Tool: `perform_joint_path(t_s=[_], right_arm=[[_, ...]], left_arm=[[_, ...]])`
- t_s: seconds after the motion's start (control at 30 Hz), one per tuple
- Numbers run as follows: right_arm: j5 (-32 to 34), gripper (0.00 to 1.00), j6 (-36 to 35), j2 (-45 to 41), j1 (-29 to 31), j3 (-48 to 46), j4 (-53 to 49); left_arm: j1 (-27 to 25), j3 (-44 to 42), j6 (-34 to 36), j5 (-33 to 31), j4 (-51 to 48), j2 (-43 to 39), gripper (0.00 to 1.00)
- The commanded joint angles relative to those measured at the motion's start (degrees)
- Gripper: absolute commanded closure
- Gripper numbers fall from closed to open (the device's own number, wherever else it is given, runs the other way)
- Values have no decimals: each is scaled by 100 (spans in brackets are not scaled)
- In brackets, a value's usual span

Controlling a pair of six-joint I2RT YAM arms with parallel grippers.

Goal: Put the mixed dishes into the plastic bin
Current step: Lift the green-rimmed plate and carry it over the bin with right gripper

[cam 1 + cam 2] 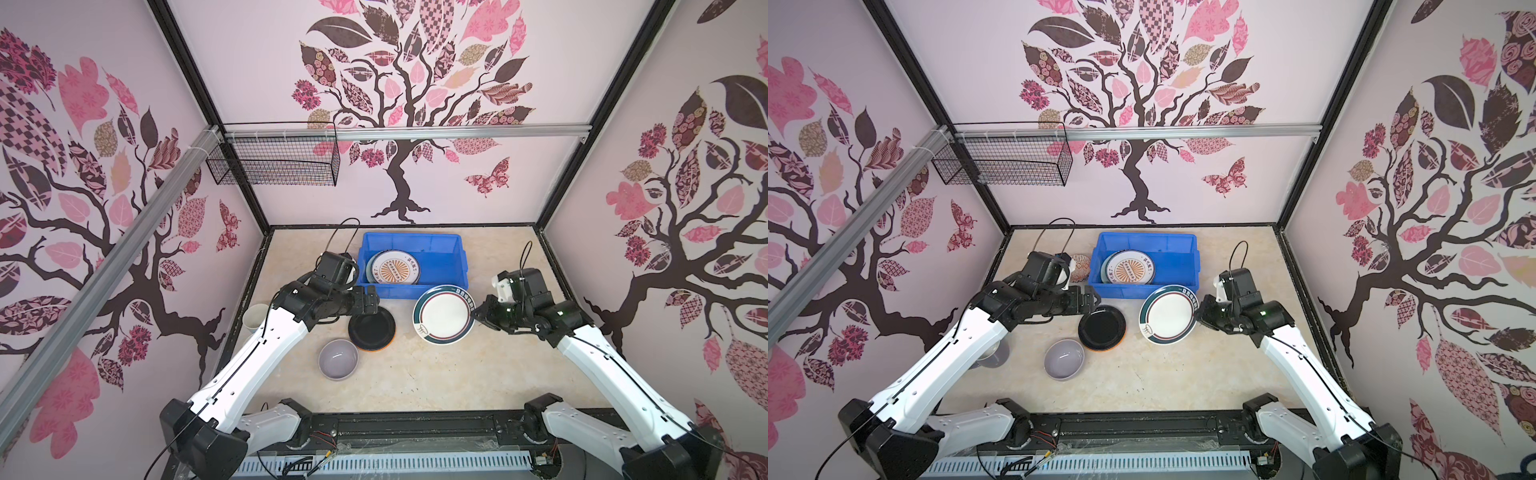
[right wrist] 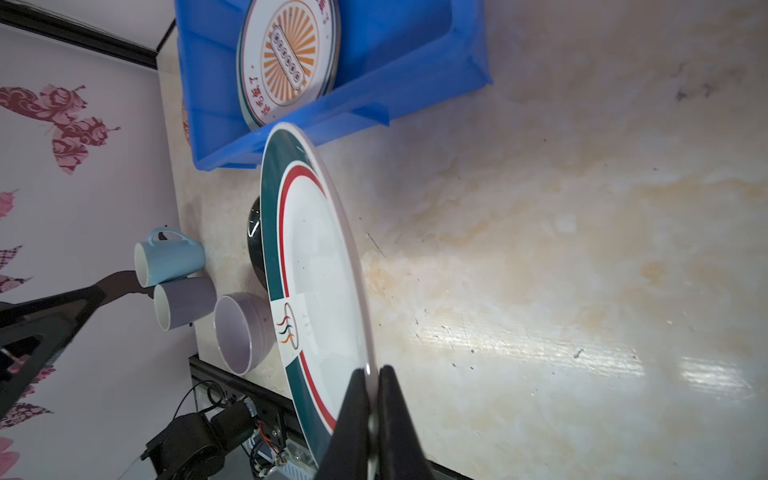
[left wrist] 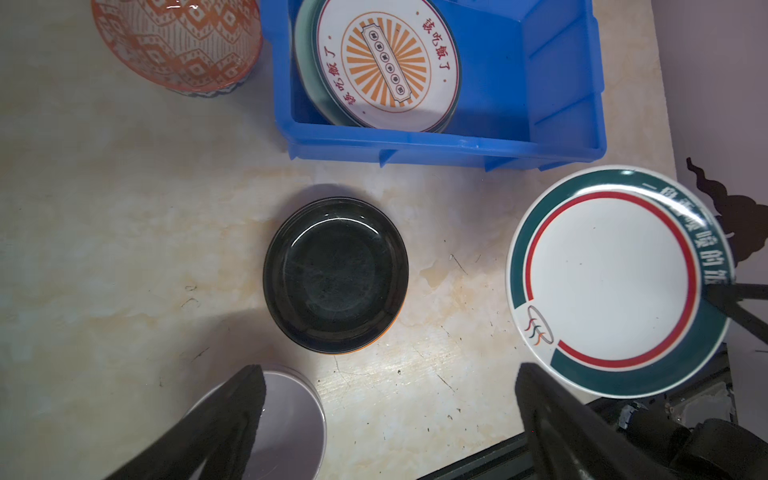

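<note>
My right gripper should next move outward over the bin and then down to let go of the white plate's rim on top of the sunburst plate (image 1: pixel 395 269) (image 2: pixel 289 54), because that plate is farther outward and lower than my gripper.
My right gripper (image 2: pixel 372 370) is shut on the rim of a white plate with teal and red bands (image 1: pixel 442 313), held tilted above the table just in front of the blue plastic bin (image 1: pixel 411 237). The sunburst plate (image 1: pixel 395 269) lies in the bin on top of another plate. My left gripper (image 3: pixel 390 370) stands open and empty over the table beside the black plate (image 1: pixel 371 326). The lavender bowl (image 1: pixel 338 358) sits in front of that plate. The orange-patterned bowl (image 1: pixel 1080 266) stands left of the bin.
A light blue mug (image 2: pixel 168 257) and a lavender mug (image 2: pixel 183 301) stand by the left wall, mostly hidden by my left arm in both top views. A black wire basket (image 1: pixel 274 160) hangs on the back wall. Bare table lies front and right.
</note>
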Motion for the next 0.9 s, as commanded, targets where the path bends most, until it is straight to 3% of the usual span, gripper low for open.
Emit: perform_joint_path(t_s=[0.0,0.3,0.6,0.87], right_arm=[[-77,100,-72,613,-9,788,455],[-221,100,-228,3079,-40,2839,1025],[-467,100,-349,5555,-107,4995,919],[-757,100,-303,6854,-97,6071,709]], left_arm=[[238,190,216,215,-56,44,2],[983,347,470,673,163,501,1],[1508,304,665,975,468,951,2],[1578,348,798,1010,525,1240,2]])
